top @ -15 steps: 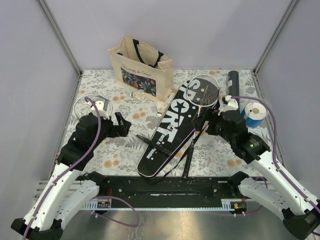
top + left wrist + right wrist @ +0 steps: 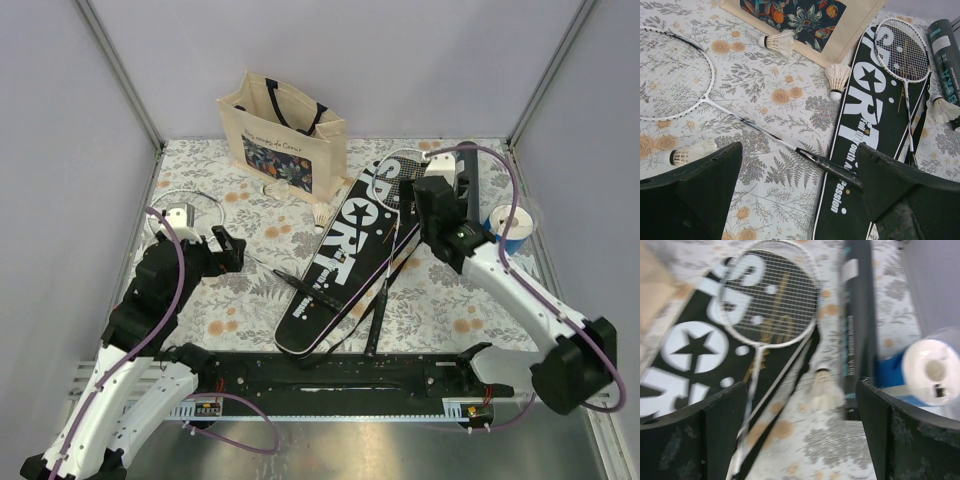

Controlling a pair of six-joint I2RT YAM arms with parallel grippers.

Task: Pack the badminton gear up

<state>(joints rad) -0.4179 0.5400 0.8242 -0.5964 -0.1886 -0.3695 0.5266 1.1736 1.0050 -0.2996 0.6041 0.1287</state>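
Observation:
I need to move my right gripper to the right in the top view next and lower it over the tube, because the tube (image 2: pixel 471 183) (image 2: pixel 858 330) still lies to the right of my open, empty gripper there.
The black "SPORT" cover (image 2: pixel 340 255) lies slantwise mid-table. One racket's head (image 2: pixel 772 297) rests on its top end. The other racket (image 2: pixel 670 75) lies to the left, its black handle (image 2: pixel 835 165) reaching the cover's edge. The long black tube (image 2: pixel 467 185) lies at far right. Shuttlecocks sit near the bag (image 2: pixel 777 41), beside the cover (image 2: pixel 836 77), by the left racket (image 2: pixel 692 152) and next to the tube (image 2: pixel 824 390). My left gripper (image 2: pixel 225 248) hovers open near the handle. My right gripper (image 2: pixel 428 185) hangs open above the shuttlecock between the racket head and the tube.
A beige tote bag (image 2: pixel 285 135) with floral print stands at the back. A blue-and-white roll (image 2: pixel 507 228) sits right of the tube. Grey walls and frame posts close in the flowered tablecloth (image 2: pixel 240 310).
My right arm has swung from the cover's right edge toward the back, now over the racket head and tube. The left arm has pulled back slightly to the left.

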